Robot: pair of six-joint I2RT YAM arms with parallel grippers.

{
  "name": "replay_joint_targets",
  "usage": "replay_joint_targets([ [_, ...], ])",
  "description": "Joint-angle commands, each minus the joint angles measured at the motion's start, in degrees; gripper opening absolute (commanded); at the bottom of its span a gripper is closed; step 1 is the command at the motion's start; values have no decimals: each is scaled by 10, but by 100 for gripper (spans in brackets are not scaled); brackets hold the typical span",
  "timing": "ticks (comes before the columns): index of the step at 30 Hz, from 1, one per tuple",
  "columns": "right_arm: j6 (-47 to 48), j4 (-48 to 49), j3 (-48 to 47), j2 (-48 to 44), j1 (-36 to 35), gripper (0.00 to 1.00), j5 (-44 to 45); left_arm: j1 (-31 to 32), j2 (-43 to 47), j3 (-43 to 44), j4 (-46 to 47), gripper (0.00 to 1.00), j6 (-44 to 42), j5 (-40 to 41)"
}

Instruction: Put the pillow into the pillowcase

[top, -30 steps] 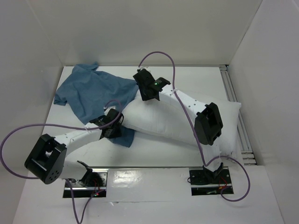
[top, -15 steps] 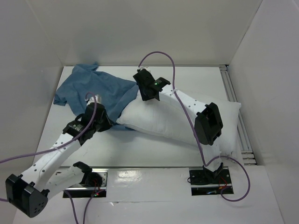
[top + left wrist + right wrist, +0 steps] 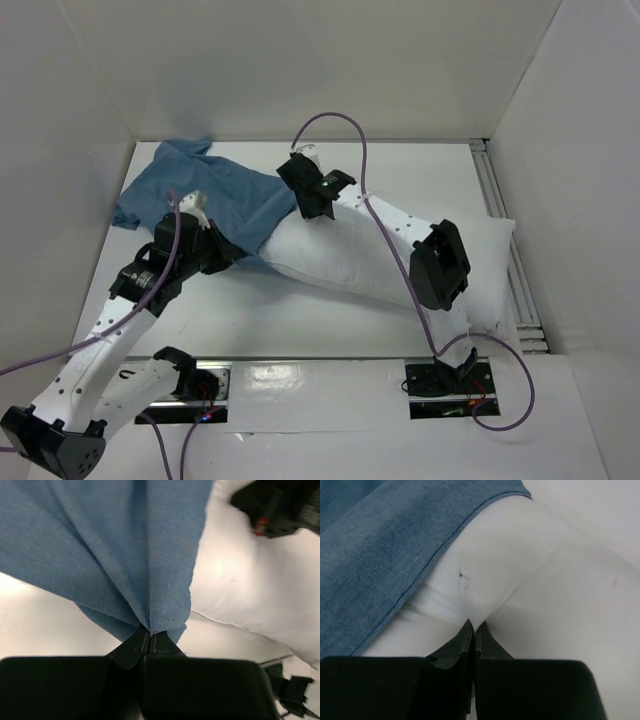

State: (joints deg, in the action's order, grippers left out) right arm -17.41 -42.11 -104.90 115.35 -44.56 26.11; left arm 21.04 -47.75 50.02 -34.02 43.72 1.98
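Note:
The pillow's bare near corner (image 3: 273,260) (image 3: 201,601) is to the right of my left gripper in the top view, so I will pull the pillowcase's edge toward that corner and let go.
The white pillow (image 3: 370,260) lies across the middle right of the table. Its left end sits at the edge of the blue pillowcase (image 3: 215,195), which is spread at the back left. My left gripper (image 3: 232,252) is shut on the pillowcase's near edge; the left wrist view shows the blue cloth (image 3: 125,555) bunched into the closed jaws of that gripper (image 3: 149,632). My right gripper (image 3: 300,190) is shut on the pillow's far left corner; the right wrist view shows white fabric (image 3: 510,570) pinched in that gripper (image 3: 474,625), with the blue hem (image 3: 380,555) beside it.
White walls enclose the table on the left, back and right. A metal rail (image 3: 505,230) runs along the right side behind the pillow. Purple cables (image 3: 335,125) loop above the right arm and trail off the left arm (image 3: 40,350).
My left arm has risen, lifting the pillowcase's near edge. My right gripper has shifted slightly left with the pillow corner.

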Motion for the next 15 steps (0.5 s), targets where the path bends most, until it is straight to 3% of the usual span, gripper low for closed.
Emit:
replay_joint_targets([
  [1, -34, -63, -32, 43, -4, 0, 30, -3, 13, 50, 48, 0, -39, -78],
  [5, -63, -68, -72, 54, -4, 0, 13, -3, 2, 50, 61, 0, -77, -160],
  [9, -100, -68, -113, 59, -4, 0, -1, -3, -17, -24, 67, 0, -99, -251],
  [15, -177, 17, -55, -8, 2, 0, -21, 8, -57, -61, 40, 0, -140, -268],
])
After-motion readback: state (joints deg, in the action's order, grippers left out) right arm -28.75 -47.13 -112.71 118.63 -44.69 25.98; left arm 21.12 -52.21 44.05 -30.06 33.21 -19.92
